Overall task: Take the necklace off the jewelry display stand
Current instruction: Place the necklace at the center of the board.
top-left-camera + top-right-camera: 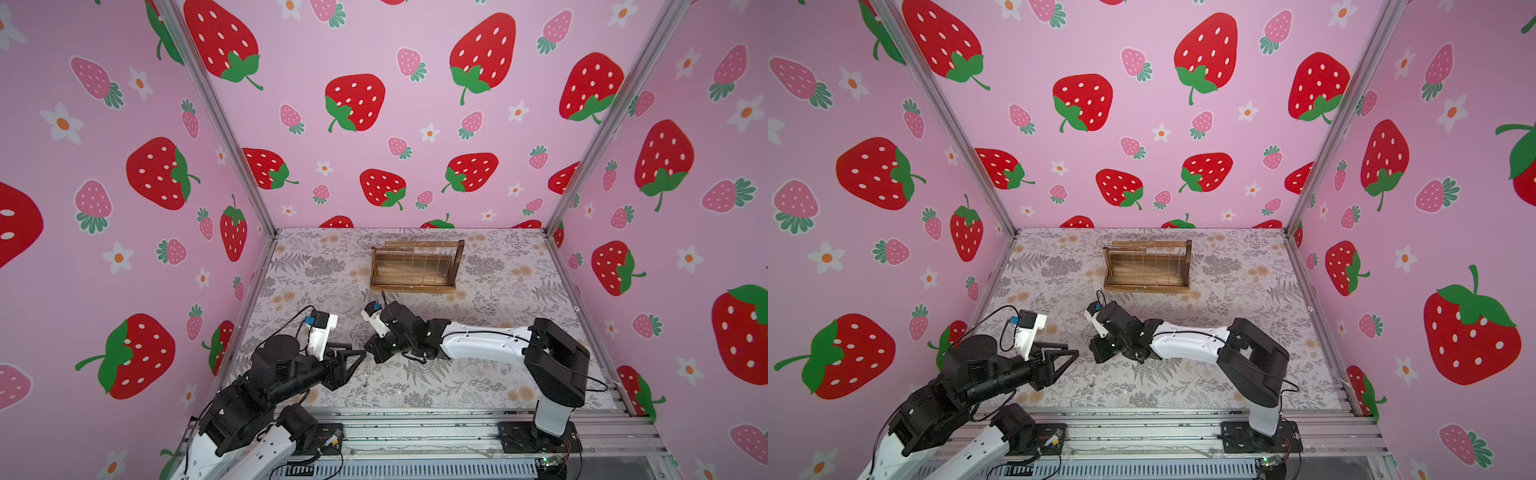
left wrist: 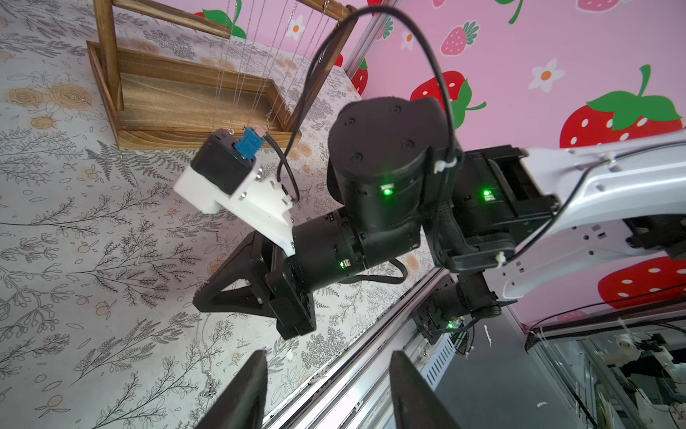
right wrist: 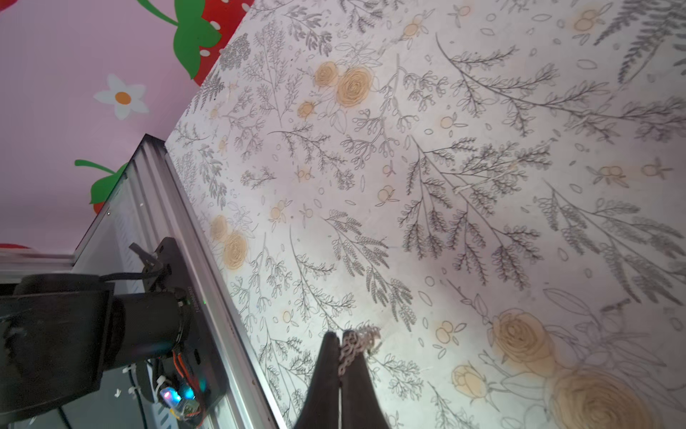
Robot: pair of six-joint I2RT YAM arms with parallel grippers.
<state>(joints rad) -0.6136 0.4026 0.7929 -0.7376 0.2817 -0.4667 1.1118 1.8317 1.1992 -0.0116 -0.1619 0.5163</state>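
Note:
The bare cloth in front of the stand is outward and below. My right gripper will next move the necklace (image 3: 356, 343) outward, lower it there and let it go.
The jewelry display stand (image 1: 415, 286) (image 1: 1146, 286) (image 2: 185, 137) is a brown wooden rack at the back of the table, and several thin chains (image 2: 260, 55) hang from its top bars. My right gripper (image 3: 339, 336) (image 2: 198, 299) is shut on the necklace (image 3: 356, 343), a silver chain pinched at its fingertips. It is low over the table, well in front of the stand. From those tips the necklace hangs down, and its beaded end (image 2: 211, 390) lies on the cloth. Close to the right gripper's tips, my left gripper (image 2: 328, 390) (image 1: 1069, 350) is open and holds nothing.
A floral cloth (image 1: 478, 374) covers the table. Aluminium rails (image 1: 415, 432) run along the front edge by both arm bases. Pink strawberry walls (image 1: 374, 124) close in the back and both sides.

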